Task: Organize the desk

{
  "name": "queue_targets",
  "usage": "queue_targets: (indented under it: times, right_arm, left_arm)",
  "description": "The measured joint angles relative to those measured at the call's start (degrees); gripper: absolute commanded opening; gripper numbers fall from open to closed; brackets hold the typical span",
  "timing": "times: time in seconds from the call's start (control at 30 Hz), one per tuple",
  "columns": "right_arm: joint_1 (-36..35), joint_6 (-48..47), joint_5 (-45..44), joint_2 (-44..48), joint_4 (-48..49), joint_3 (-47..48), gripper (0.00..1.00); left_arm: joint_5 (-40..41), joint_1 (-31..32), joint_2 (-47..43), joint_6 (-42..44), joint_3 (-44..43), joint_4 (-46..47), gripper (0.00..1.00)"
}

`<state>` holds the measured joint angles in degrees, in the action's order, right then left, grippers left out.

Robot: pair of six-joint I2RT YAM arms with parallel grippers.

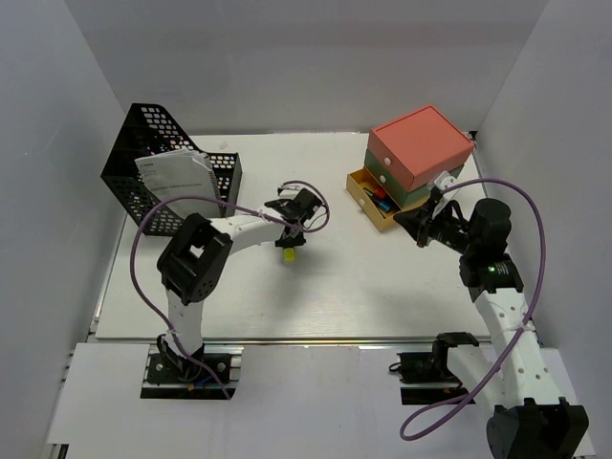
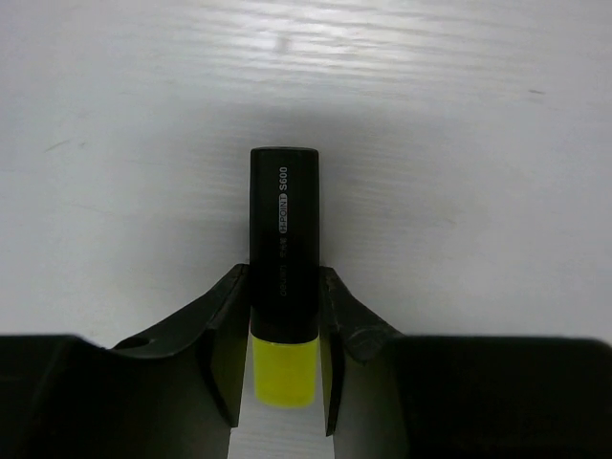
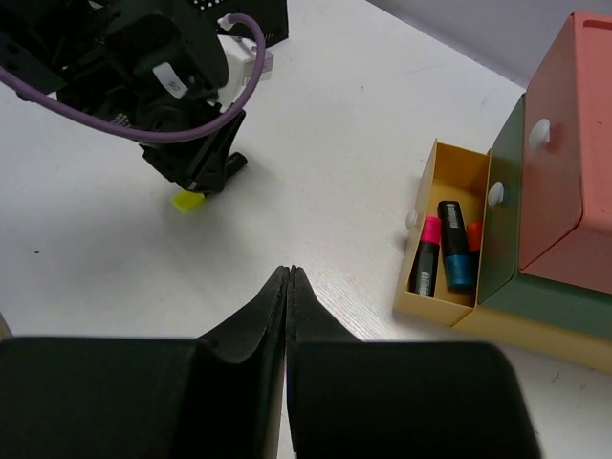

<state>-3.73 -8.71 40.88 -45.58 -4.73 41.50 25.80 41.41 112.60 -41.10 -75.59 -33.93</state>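
Observation:
My left gripper holds the highlighter, and other highlighters already lie in the open yellow drawer [image 1: 371, 203]. I should lift my left gripper, carry it outward, tilt it and let go of the highlighter over that drawer.
The white desk [image 1: 363, 287] fills the middle of the top view. My left gripper [image 1: 293, 235] hangs over its centre, shut on a black highlighter with a yellow cap [image 1: 288, 254]. In the left wrist view the jaws [image 2: 284, 282] press both sides of the highlighter [image 2: 284, 210], close to the desk surface [image 2: 459, 143]. My right gripper [image 1: 409, 226] is shut and empty, in front of the open yellow drawer [image 1: 371, 203]. In the right wrist view its tips [image 3: 289, 274] point at bare desk, with the yellow cap [image 3: 187, 201] beyond them to the left.
A stacked coral, green and yellow drawer box [image 1: 421, 143] stands at the back right; its open bottom drawer [image 3: 435, 287] holds highlighters with pink, blue and orange caps. A black mesh file basket [image 1: 143, 153] with papers [image 1: 177, 177] stands at the back left.

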Motion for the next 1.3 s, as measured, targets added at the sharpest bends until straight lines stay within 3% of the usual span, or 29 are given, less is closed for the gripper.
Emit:
queue_targets:
  times: [0.1, 0.3, 0.43, 0.6, 0.77, 0.93, 1.27, 1.3]
  right_arm:
    - [0.52, 0.0, 0.52, 0.04, 0.11, -0.09, 0.0]
    - [1.55, 0.0, 1.31, 0.17, 0.26, -0.11, 0.0]
    - [2.54, 0.26, 1.33, 0.26, 0.33, -0.15, 0.0]
    - [3.87, 0.74, 1.53, 1.09, 0.52, -0.17, 0.0]
    - [5.79, 0.98, 1.51, 2.58, 1.36, -0.98, 0.0]
    - [6.8, 1.27, 1.51, 3.5, 1.66, -1.16, 0.0]
    - [7.91, 2.03, 1.84, 4.31, 1.9, -1.18, 0.0]
    - [8.02, 2.12, 1.99, 4.31, 1.9, -1.18, 0.0]
  left_arm:
    - [-6.16, -0.09, -3.15, 5.88, 3.45, 6.82, 0.0]
    - [-30.25, -1.36, -6.6, 14.51, 6.54, 23.65, 0.01]
    - [-41.79, -1.62, -1.81, 11.23, 1.64, 32.15, 0.01]
    - [-50.14, -1.66, 6.01, -1.86, -1.86, 48.48, 0.01]
    - [-51.06, -1.62, 13.86, -16.74, -6.6, 62.14, 0.03]
    - [-46.23, -1.62, 17.07, -29.03, -8.17, 70.34, 0.05]
    - [-32.87, -1.57, 17.16, -39.32, -7.26, 70.51, 0.13]
    - [-31.93, -1.53, 17.16, -39.95, -7.28, 70.44, 0.18]
